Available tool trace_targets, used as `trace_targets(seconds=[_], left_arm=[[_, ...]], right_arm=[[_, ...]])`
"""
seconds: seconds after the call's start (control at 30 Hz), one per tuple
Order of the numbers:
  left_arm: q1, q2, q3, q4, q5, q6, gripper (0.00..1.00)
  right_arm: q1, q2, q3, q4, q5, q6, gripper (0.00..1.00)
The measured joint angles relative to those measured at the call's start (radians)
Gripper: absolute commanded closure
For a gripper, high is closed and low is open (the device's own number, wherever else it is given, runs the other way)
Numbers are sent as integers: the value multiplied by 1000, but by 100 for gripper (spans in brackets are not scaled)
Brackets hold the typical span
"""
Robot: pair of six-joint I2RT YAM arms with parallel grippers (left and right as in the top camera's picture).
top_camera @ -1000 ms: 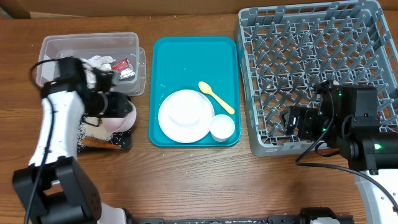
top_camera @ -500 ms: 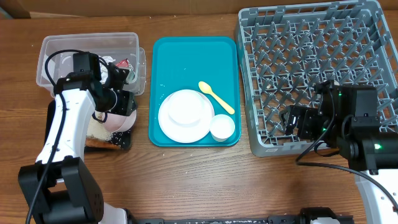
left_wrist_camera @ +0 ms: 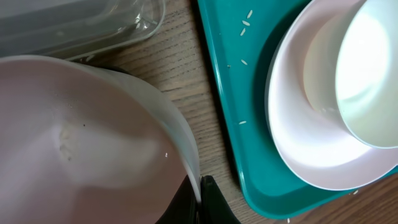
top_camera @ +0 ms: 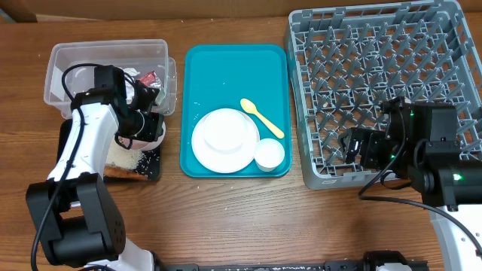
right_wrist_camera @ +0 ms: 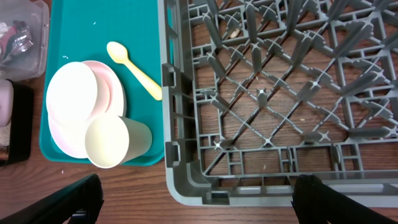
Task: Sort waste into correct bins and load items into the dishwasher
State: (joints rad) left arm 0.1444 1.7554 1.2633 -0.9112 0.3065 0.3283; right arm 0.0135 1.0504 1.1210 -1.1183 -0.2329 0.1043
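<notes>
My left gripper is to lift the bowl [top_camera: 141, 132] outward and to the right in the overhead view. Then it needs to lower the bowl onto the teal tray's far part [top_camera: 218, 75], which is bare.
My left gripper [top_camera: 151, 128] is shut on the rim of a pink bowl [top_camera: 141, 132], held over the far right end of the black tray [top_camera: 154, 172]; the wrist view shows the jaws [left_wrist_camera: 200, 194] pinching the bowl [left_wrist_camera: 81, 143]. Rice grains [top_camera: 124, 158] and a brown food lump [top_camera: 117, 172] lie in the black tray. The clear tub [top_camera: 75, 56] holds the napkin [top_camera: 120, 74] and the red wrapper [top_camera: 148, 77]. The plate [top_camera: 224, 141], cup [top_camera: 269, 154] and yellow spoon [top_camera: 261, 117] lie on the teal tray. My right gripper [top_camera: 354, 150] is open and empty over the grey dish rack's [top_camera: 376, 68] front left corner.
The teal tray [top_camera: 197, 68] lies between the bins and the rack, with a few rice grains [left_wrist_camera: 245, 25] on it. A second white dish [right_wrist_camera: 69, 93] rests on the plate [right_wrist_camera: 102, 93]. Bare wood table [top_camera: 248, 218] runs along the front.
My left arm has swung right and a little toward the back with the bowl, uncovering the rice in the black tray. The right arm has not moved.
</notes>
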Motion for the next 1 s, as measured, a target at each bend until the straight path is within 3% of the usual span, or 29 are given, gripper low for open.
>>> trace_targets(seconds=[0.17,0.47,0.53,0.77,0.9,1.0], left_arm=[[0,0,13,-64,27,-11,96],[55,0,256,-391,115,-111,96],[124,-10,271,-423,192,-92,96],[637,-22,160,-486,668,177,96],[890,-23,-62,-361,958,272,96],[986,-27,-202,-182,1111,266,96]], right_arm=[[0,0,0,0,0,0,0],[0,0,0,0,0,0,0],[0,0,0,0,0,0,0],[0,0,0,0,-3,0,0],[0,0,0,0,-3,0,0],[0,0,0,1,-4,0,0]])
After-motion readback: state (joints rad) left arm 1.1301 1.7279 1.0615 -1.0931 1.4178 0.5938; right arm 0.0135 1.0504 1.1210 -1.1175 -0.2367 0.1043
